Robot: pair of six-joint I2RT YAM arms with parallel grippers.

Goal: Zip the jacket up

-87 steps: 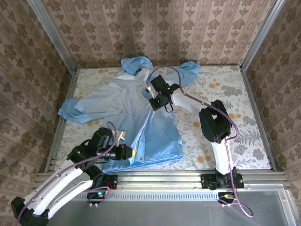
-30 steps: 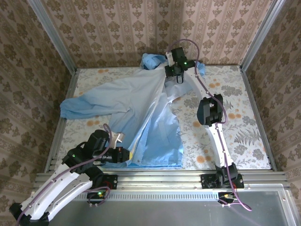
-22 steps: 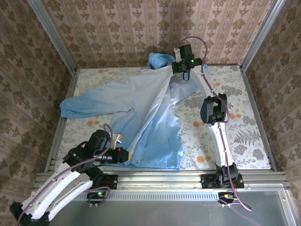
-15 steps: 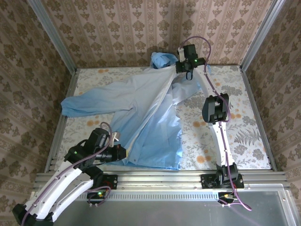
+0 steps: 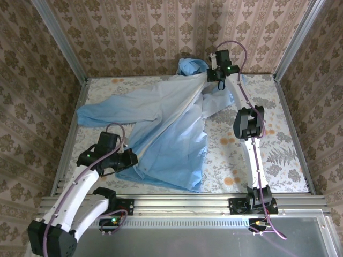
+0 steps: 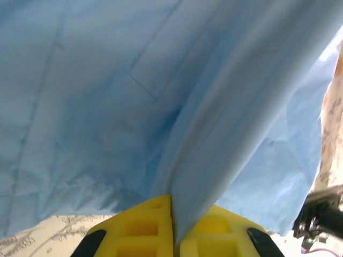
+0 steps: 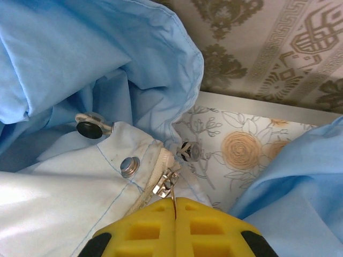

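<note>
The thin metal pull goes slightly back toward the blue sleeve (image 5: 218, 101) (image 7: 303, 201) beside the collar next, and my right gripper releases it. The sleeve lies back from my fingers.
The light-blue jacket (image 5: 161, 126) lies stretched diagonally over the table, hood (image 5: 192, 67) against the far wall and hem near the front left. My right gripper (image 5: 215, 75) is at the collar by the far wall. In the right wrist view it (image 7: 175, 201) is shut on the thin metal pull of the zipper slider (image 7: 165, 182), at the top of the whitish zipper strip (image 7: 147, 195). My left gripper (image 5: 130, 159) holds the lower front edge; its yellow fingers (image 6: 144, 227) are shut on a fold of jacket fabric (image 6: 214, 160).
Silver snaps (image 7: 128, 166) and a dark snap (image 7: 90, 128) sit beside the slider. The wallpapered back wall (image 5: 161, 32) and metal frame rail (image 7: 257, 104) stand right behind the right gripper. Floral tabletop (image 5: 268, 139) lies bare on the right.
The right gripper has gone up and right to the back wall with the zipper pull. The left gripper has moved back and left with the hem. The jacket has slid rightward and drawn taut.
</note>
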